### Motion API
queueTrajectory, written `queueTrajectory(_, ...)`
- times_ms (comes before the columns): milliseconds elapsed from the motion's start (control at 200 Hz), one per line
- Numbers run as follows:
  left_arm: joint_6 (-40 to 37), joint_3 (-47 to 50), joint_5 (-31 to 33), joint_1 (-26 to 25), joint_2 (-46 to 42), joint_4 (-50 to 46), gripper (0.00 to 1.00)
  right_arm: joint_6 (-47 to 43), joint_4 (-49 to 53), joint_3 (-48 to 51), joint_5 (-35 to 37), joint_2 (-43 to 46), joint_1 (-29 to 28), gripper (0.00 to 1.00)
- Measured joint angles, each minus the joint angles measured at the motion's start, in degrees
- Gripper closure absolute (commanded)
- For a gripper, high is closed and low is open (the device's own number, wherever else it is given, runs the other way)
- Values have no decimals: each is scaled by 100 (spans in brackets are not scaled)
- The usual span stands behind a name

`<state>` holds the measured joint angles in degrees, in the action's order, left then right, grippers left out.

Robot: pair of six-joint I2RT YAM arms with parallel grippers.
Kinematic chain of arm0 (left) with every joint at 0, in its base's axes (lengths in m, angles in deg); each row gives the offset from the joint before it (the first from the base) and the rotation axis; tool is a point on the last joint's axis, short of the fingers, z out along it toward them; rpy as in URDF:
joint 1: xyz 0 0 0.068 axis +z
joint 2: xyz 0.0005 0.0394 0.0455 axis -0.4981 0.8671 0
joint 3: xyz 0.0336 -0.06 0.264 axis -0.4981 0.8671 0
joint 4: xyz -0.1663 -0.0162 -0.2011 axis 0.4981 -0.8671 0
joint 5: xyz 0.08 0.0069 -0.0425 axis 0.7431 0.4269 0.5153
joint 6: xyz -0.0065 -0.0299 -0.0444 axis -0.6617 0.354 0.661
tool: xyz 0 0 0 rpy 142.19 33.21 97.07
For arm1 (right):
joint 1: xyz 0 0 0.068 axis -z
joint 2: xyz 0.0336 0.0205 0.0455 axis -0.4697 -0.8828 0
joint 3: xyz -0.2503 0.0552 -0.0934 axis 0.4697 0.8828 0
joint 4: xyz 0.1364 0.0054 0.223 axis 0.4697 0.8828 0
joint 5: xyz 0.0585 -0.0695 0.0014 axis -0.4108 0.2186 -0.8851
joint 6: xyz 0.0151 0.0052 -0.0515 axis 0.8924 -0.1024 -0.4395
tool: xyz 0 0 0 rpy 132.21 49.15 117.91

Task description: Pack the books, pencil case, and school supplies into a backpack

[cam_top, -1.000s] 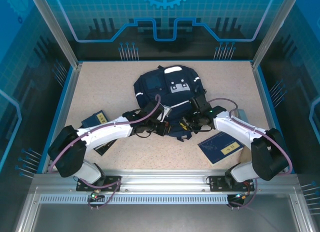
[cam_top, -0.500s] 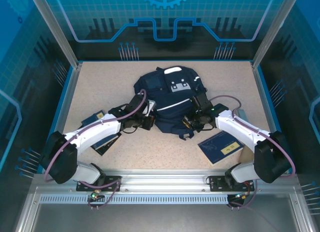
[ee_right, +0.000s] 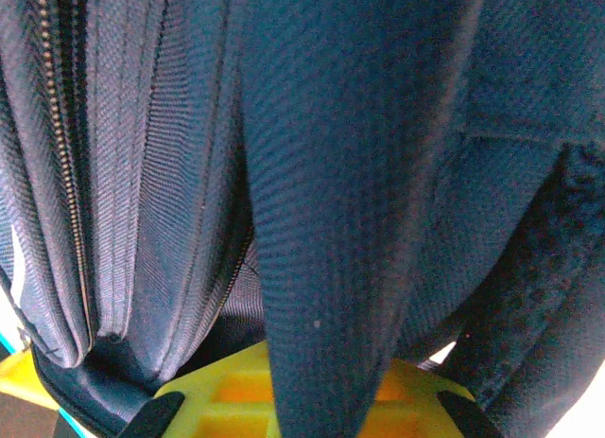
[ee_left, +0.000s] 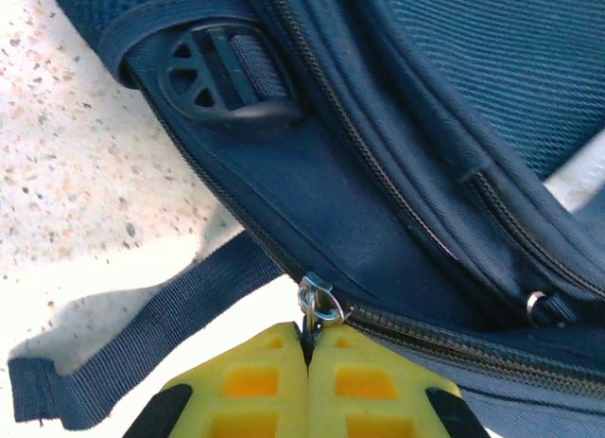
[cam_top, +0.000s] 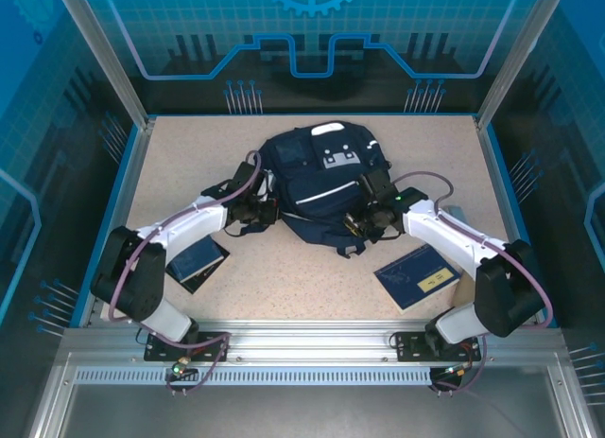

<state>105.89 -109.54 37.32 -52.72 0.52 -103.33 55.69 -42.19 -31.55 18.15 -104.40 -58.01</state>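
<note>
My left gripper draws the pull (ee_left: 321,304) outward along the backpack's side next, then releases it.
The navy backpack (cam_top: 317,178) lies in the middle of the table. My left gripper (cam_top: 268,211) is at its left side, its yellow fingertips (ee_left: 260,381) shut on the metal zipper pull (ee_left: 321,304) partway along a zipper. My right gripper (cam_top: 364,220) is at the backpack's near right edge, shut on a fold of the backpack's fabric (ee_right: 331,268) that runs down between its yellow fingers (ee_right: 213,391). One dark-blue book (cam_top: 418,275) lies at the near right. Another book (cam_top: 197,261) lies at the near left beside my left arm. Pencil case and school supplies are out of view.
A small grey item (cam_top: 456,214) sits behind my right forearm, too hidden to identify. A dark strap (ee_left: 132,343) and a buckle (ee_left: 222,74) of the backpack lie on the speckled tabletop (cam_top: 284,287). Blue walls and a metal frame enclose the table.
My left gripper has swung from the backpack's near edge round to its left side, holding the zipper pull. The left book is more uncovered. The right gripper has kept its grip, barely moving.
</note>
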Motion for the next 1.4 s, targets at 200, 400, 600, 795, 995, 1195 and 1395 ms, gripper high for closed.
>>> queueTrajectory(200, -52, -450, -306, 334, 573, 96, 100, -168, -4, -81, 142, -24, 11, 91)
queueTrajectory(400, -378, -1075, -481, 577, 1285, 90, 100, -282, -52, -81, 212, -26, 118, 91)
queueTrajectory(600, -581, -1355, -560, 723, 1567, 70, 92, -439, -208, -81, 116, -50, 157, 91)
queueTrajectory(795, -319, -1506, -232, 1119, 1565, 74, 49, -597, -380, -81, -44, -321, 140, 90)
queueTrajectory(995, 273, -1508, 186, 1646, 1040, -297, 26, -590, -426, -424, -219, -1082, -160, 90)
queueTrajectory(1195, 785, -1305, 96, 2024, -168, -667, 14, -535, -625, -1305, -459, -1941, -612, 77)
queueTrajectory(1395, 949, -1187, -234, 2306, -1019, -1054, 5, -752, -339, -2107, -463, -2330, -933, 39)
